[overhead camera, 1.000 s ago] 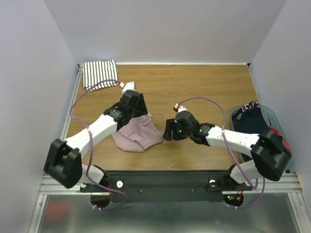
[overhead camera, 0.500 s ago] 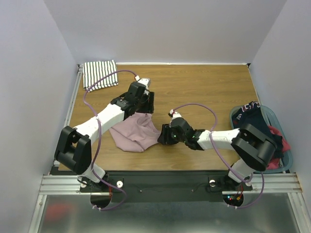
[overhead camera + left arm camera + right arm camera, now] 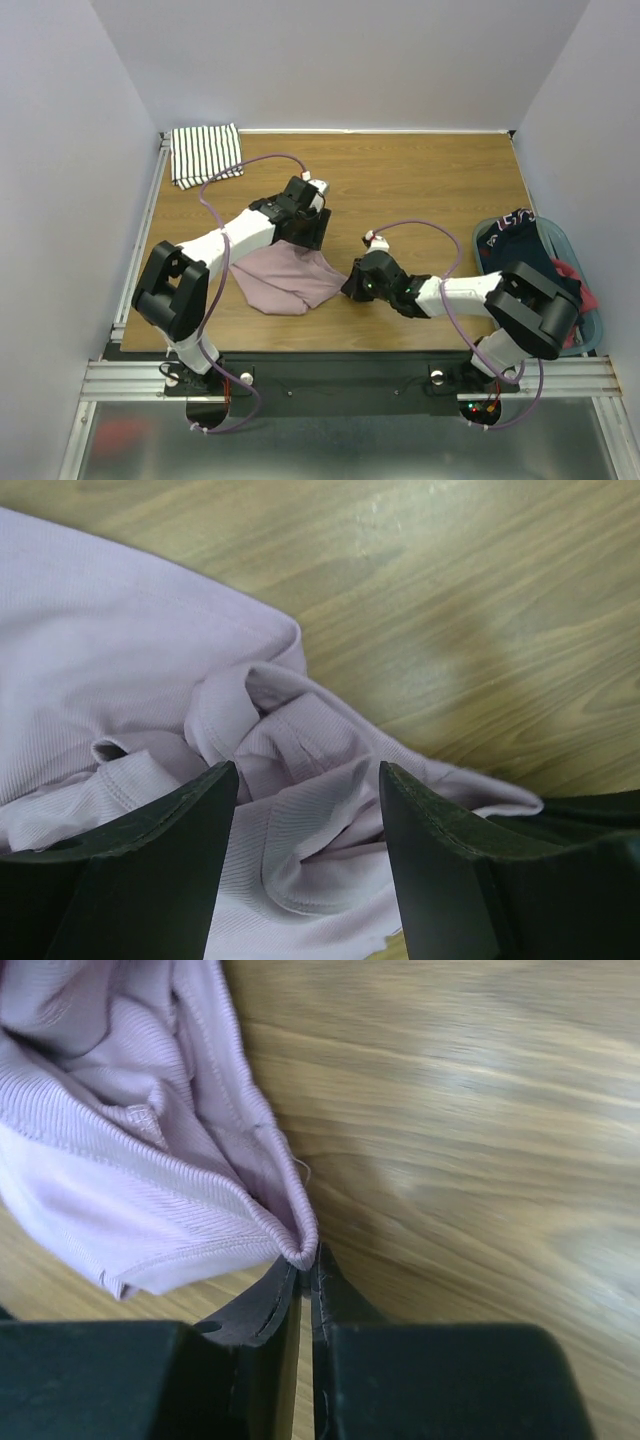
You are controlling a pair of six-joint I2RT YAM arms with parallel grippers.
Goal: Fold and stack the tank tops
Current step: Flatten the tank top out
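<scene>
The pink tank top lies crumpled, so next my right gripper needs to lift its shoulder edge, carry it outward and up, and release it over the bare far tabletop.
The pink tank top [image 3: 285,280] lies crumpled on the wooden table, left of centre near the front. My right gripper [image 3: 352,285] sits at its right edge, shut on a fold of the pink shoulder edge [image 3: 290,1240]; in the right wrist view the right gripper [image 3: 305,1265] pinches that fold at its tips. My left gripper [image 3: 308,228] hovers over the top's far right part. In the left wrist view the left gripper [image 3: 308,780] is open, with bunched pink cloth [image 3: 300,820] between its fingers [image 3: 150,870]. The striped tank top [image 3: 205,152] lies folded at the far left corner.
A teal basket [image 3: 592,312] stands at the table's right edge, holding a dark navy garment [image 3: 515,240] and a red garment [image 3: 570,275]. Grey walls close in the table on three sides.
The right gripper has closed on the pink top's right edge. The left gripper has moved right along the top's far side, still open.
</scene>
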